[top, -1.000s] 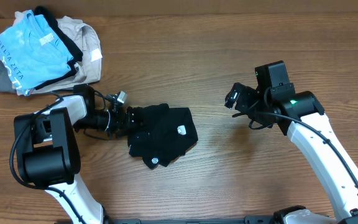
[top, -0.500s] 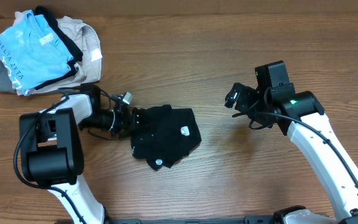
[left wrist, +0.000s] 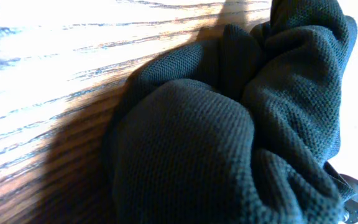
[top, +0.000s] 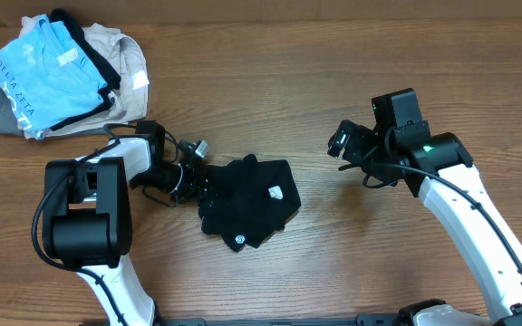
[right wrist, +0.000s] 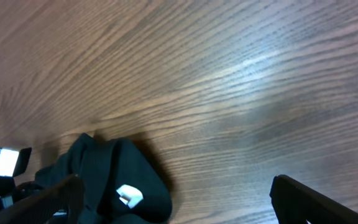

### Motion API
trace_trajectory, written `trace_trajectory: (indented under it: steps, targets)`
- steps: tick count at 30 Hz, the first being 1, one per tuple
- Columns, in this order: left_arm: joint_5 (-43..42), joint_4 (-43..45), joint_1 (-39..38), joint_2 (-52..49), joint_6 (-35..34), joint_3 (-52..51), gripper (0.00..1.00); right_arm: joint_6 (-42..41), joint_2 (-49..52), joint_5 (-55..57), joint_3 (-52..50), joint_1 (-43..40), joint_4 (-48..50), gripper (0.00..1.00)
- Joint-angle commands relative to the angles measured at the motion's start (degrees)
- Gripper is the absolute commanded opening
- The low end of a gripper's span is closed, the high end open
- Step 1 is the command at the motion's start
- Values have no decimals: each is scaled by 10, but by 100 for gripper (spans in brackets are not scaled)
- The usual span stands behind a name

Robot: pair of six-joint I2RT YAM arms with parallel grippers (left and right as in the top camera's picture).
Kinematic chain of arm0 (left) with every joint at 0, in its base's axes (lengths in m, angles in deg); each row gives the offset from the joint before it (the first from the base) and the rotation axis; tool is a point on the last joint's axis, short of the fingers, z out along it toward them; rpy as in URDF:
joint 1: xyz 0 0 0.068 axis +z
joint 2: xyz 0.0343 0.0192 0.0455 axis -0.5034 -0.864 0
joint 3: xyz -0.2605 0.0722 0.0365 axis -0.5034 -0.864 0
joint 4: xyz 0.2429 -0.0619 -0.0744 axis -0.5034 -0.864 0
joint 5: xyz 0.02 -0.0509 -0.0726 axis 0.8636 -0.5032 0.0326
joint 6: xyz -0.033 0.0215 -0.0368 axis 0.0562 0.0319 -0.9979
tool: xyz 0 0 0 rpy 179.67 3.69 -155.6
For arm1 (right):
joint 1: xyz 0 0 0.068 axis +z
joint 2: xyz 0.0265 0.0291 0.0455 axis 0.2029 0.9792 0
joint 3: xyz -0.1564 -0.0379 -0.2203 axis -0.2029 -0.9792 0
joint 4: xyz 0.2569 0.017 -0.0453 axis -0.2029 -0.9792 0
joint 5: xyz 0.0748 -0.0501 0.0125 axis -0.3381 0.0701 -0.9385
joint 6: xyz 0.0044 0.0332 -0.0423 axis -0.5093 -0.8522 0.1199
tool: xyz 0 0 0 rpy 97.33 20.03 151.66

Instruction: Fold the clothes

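Note:
The garment pile lies outward, left in the overhead view, so my left gripper will next lift the T-shirt (top: 247, 204) that way and release it on top.
The clothes, a crumpled black T-shirt (top: 247, 204), lie bunched on the wooden table left of centre. A small white neck tag (top: 275, 192) and a tiny white logo (top: 239, 240) face up. My left gripper (top: 196, 177) is at the shirt's left edge and is shut on bunched black fabric (left wrist: 229, 143), which fills the left wrist view and hides the jaws. My right gripper (top: 343, 143) hovers open to the right of the shirt, apart from it. In the right wrist view its fingers (right wrist: 316, 199) frame bare wood, with the T-shirt (right wrist: 104, 174) at lower left.
A pile of other garments sits at the back left corner: a light blue shirt with lettering (top: 48, 77), a beige piece (top: 130, 72) and a grey piece (top: 3, 113). The left arm's base (top: 183, 320) stands near the front left.
My left gripper has moved right, taking the black T-shirt with it, and has shut on the fabric. The right arm has not moved.

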Motion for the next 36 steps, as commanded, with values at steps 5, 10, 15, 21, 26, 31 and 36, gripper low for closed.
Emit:
trace_trajectory:
  steps: [5,10,15,21,26,31,36]
  targets:
    - [135,47,-15,-44,-20,14,4,2,0,-2,-16,-1,15,100]
    - [135,48,-7,-44,-40,99,4,2,0,-2,-16,-1,17,100]
    - [165,28,-2,-44,-40,188,4,2,1,-2,-16,-1,17,100]
    - [247,53,-1,-44,-11,237,4,0,1,-2,-16,-1,20,100]
    - [312,103,10,-44,-11,247,4,0,4,-2,-16,-1,22,100]
    - [322,143,36,-44,-9,266,4,0,21,0,-16,-1,31,100]
    - [321,145,70,-44,-12,327,4,0,52,0,-16,-1,38,100]
